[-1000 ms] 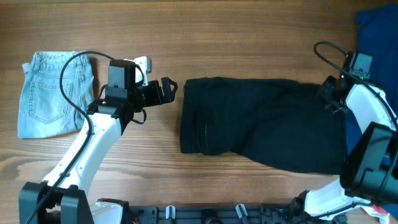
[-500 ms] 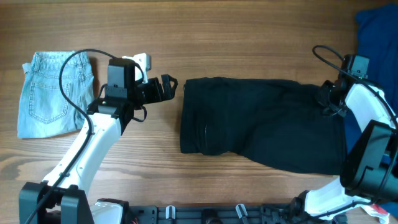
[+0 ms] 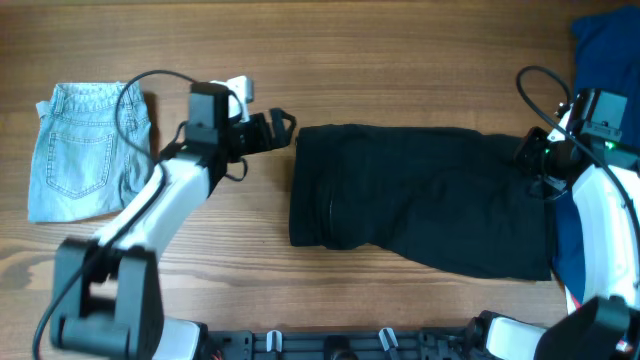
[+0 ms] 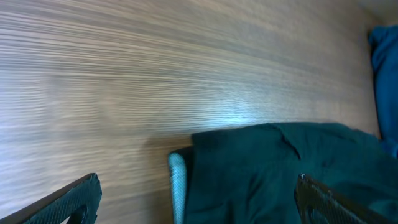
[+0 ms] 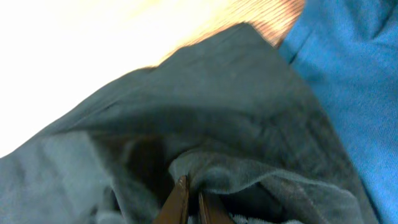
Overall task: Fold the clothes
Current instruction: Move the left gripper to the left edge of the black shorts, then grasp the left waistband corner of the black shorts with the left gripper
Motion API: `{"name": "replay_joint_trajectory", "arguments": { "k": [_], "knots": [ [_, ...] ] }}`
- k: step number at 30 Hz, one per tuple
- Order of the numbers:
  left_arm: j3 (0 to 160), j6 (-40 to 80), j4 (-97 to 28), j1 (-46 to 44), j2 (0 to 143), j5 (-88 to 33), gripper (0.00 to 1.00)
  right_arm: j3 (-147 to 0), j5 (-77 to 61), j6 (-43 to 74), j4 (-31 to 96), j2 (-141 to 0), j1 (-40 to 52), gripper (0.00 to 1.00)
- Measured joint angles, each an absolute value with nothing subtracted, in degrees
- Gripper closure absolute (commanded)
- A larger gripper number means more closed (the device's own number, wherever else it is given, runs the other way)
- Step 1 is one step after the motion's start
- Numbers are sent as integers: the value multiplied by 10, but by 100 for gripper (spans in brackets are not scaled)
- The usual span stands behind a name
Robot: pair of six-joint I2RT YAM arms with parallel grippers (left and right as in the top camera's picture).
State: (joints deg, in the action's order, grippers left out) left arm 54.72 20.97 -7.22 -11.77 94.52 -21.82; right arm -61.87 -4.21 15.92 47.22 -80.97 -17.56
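Note:
I should move my left gripper down and to its right in the overhead view next, to pinch the garment's far corner by the pale edge [image 3: 312, 136] [image 4: 214, 148].
The black clothes [image 3: 420, 200] lie spread across the table's middle and right, folded edge at the left. In the left wrist view the garment [image 4: 280, 174] shows with a pale waistband edge [image 4: 177, 186]. My left gripper [image 3: 280, 128] is open, just left of the garment's top left corner, its fingers [image 4: 199, 199] wide apart. My right gripper [image 3: 533, 155] is at the garment's top right edge. In the right wrist view its fingers [image 5: 189, 202] are pinched together on a fold of the black fabric [image 5: 217, 124].
Light-blue denim shorts [image 3: 85, 150] lie folded at the far left. Bright blue fabric [image 3: 605, 55] lies at the right edge, touching the black garment, and shows in the right wrist view [image 5: 354, 74]. Bare wood table [image 3: 400, 60] lies behind.
My left gripper has moved right and slightly up, closer to the garment's top left corner. My right arm has shifted a little to the right at the garment's edge.

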Motion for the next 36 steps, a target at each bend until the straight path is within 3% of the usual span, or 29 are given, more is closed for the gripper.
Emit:
{"name": "replay_joint_trajectory", "arguments": {
  "k": [11, 16, 22, 25, 28, 30, 31, 32, 35, 36],
  "knots": [
    [630, 248, -64, -150, 1089, -246, 2, -619, -51, 146, 502, -796, -154, 96],
    [630, 258, -67, -164, 1100, -253, 18, -619, -51, 146, 501, -796, -154, 96],
    [630, 261, -69, -192, 1100, -254, 24, -619, -51, 146, 502, -796, -154, 96],
    [630, 263, -69, -196, 1101, -254, 39, -619, -51, 146, 502, -796, -154, 96],
    [630, 262, -70, -197, 1101, -254, 46, -619, -51, 146, 502, -796, -154, 95],
    [630, 262, -70, -198, 1101, -254, 46, -619, -51, 146, 501, -796, -154, 96],
    [630, 263, -68, -198, 1101, -254, 42, -619, -51, 146, 501, -796, -154, 96],
    [630, 263, -66, -198, 1101, -254, 31, -619, -51, 146, 501, -796, -154, 95],
    [630, 264, -51, -198, 1101, -254, 43, -619, -51, 146, 502, -796, -154, 96],
    [630, 266, -48, -198, 1101, -255, 41, -619, -51, 146, 501, -796, -154, 96]
  ]
}}
